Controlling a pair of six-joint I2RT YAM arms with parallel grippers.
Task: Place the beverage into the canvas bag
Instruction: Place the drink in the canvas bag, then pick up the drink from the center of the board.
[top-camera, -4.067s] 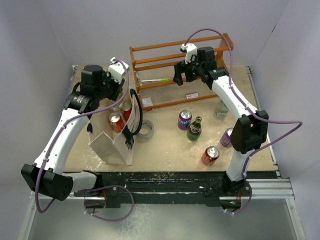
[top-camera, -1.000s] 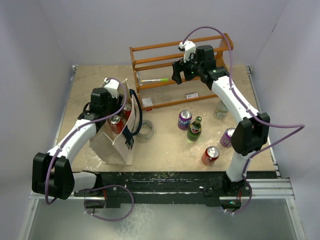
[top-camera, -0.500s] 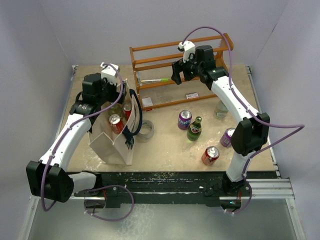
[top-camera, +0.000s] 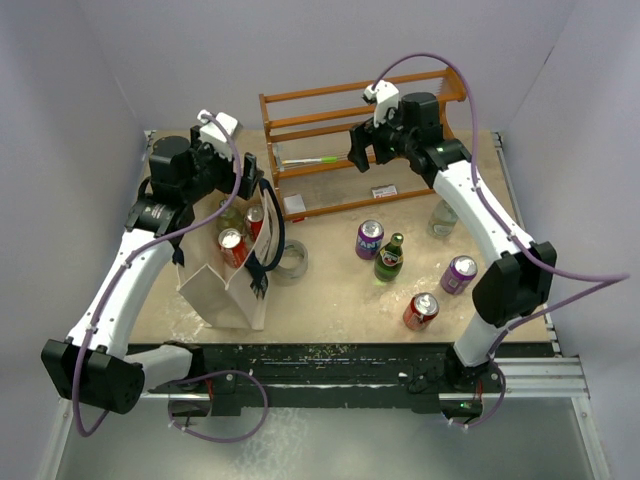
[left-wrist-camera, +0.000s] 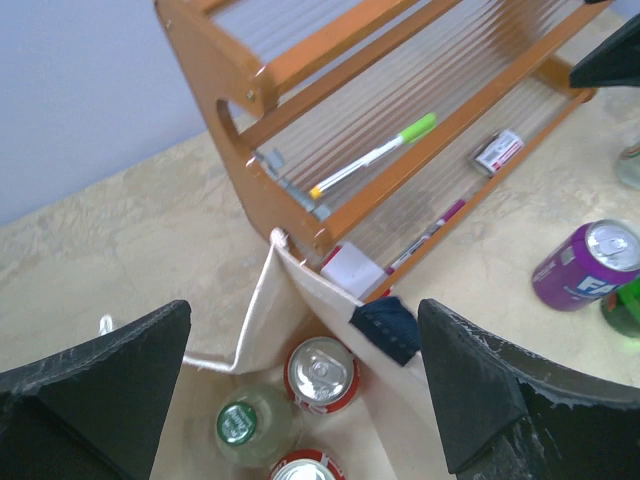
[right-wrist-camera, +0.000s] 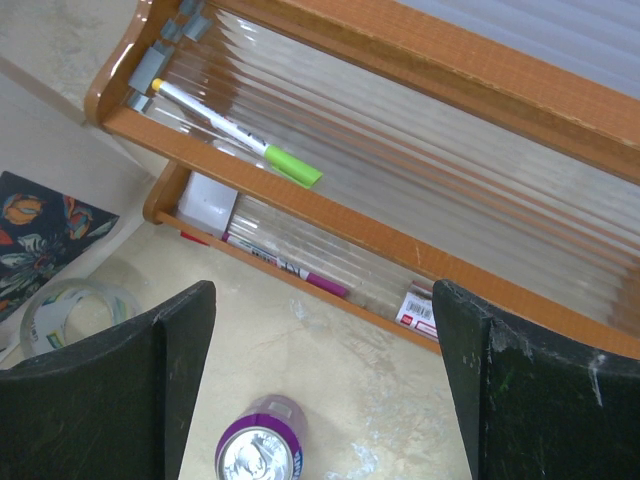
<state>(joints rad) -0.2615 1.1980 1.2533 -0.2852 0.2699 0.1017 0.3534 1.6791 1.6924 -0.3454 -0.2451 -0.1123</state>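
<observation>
The left gripper swings across and down onto the bottle's cap next, as the green bottle (top-camera: 390, 257) stands outside the bag, below the gripper and to its right in the top view.
The cream canvas bag (top-camera: 222, 288) with navy handles (left-wrist-camera: 388, 328) stands open at the table's left. Inside it stand two red cans (left-wrist-camera: 322, 372) (left-wrist-camera: 300, 467) and a clear bottle with a green cap (left-wrist-camera: 240, 424). My left gripper (top-camera: 243, 182) (left-wrist-camera: 305, 330) hovers open above the bag's mouth, holding nothing. On the table to the right are more beverages: a purple can (top-camera: 369, 238) (right-wrist-camera: 258, 450), a green bottle (top-camera: 390, 257), a second purple can (top-camera: 459, 273) and a red can (top-camera: 421, 311). My right gripper (top-camera: 366, 152) (right-wrist-camera: 318, 300) is open and empty, high in front of the rack.
An orange-brown wooden rack (top-camera: 340, 110) at the back holds a green-capped pen (right-wrist-camera: 240, 135) and small packets. A tape roll (top-camera: 292, 262) lies right of the bag. A clear glass bottle (top-camera: 443, 217) stands near the right arm.
My left gripper has opened wide and risen out of the bag toward the back left, leaving the drinks inside. The right arm has shifted slightly.
</observation>
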